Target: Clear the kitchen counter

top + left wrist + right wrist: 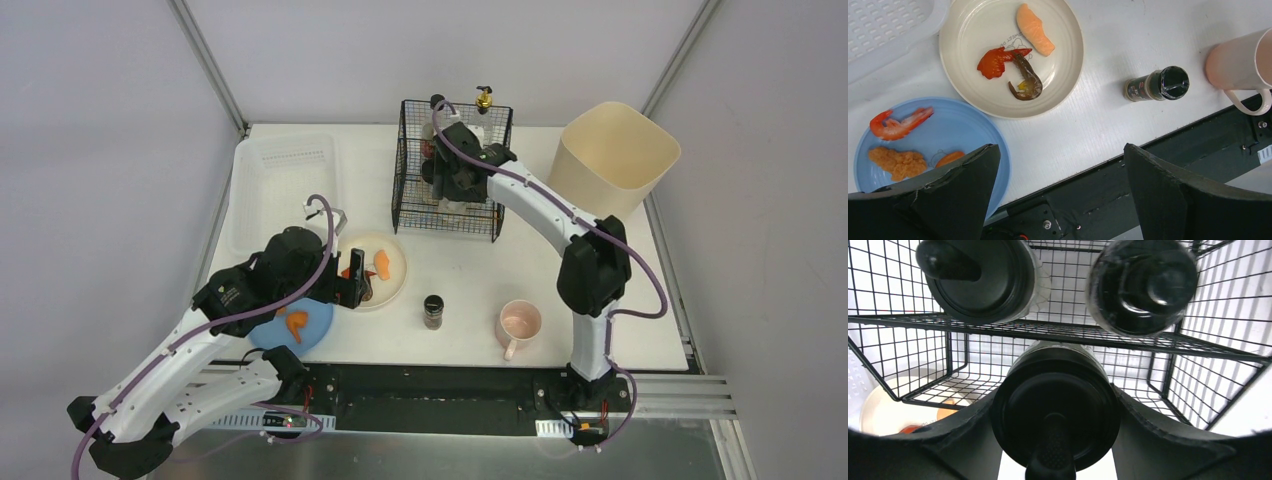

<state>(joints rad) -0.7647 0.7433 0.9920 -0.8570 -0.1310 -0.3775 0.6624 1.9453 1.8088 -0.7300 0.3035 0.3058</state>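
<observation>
My right gripper is going to move down and to the left in the top view and let go of the bottle on the basket's near shelf (419, 205) (979, 376), because the shelf's wire bottom is bare.
The white kitchen counter (470, 270) holds a cream plate (394, 262) with salmon, a shrimp and a red piece (998, 62), a blue plate (320, 325) with food, a dark spice jar (433, 311) and a pink mug (520, 324). My left gripper (354, 276) is open and empty, hovering over the cream plate's near edge; in the left wrist view its fingers (968, 175) frame the counter's front edge. My right gripper (450, 185) is inside the black wire basket (405, 190), shut on a black-capped bottle (1055, 405). Two more bottles (983, 280) stand behind it.
A translucent white tray (285, 185) sits at the back left. A tall beige bin (615, 150) stands at the back right. A gold-topped pump bottle (484, 98) shows at the basket's far side. The spice jar (1155, 85) and mug (1235, 62) lie right of the plates.
</observation>
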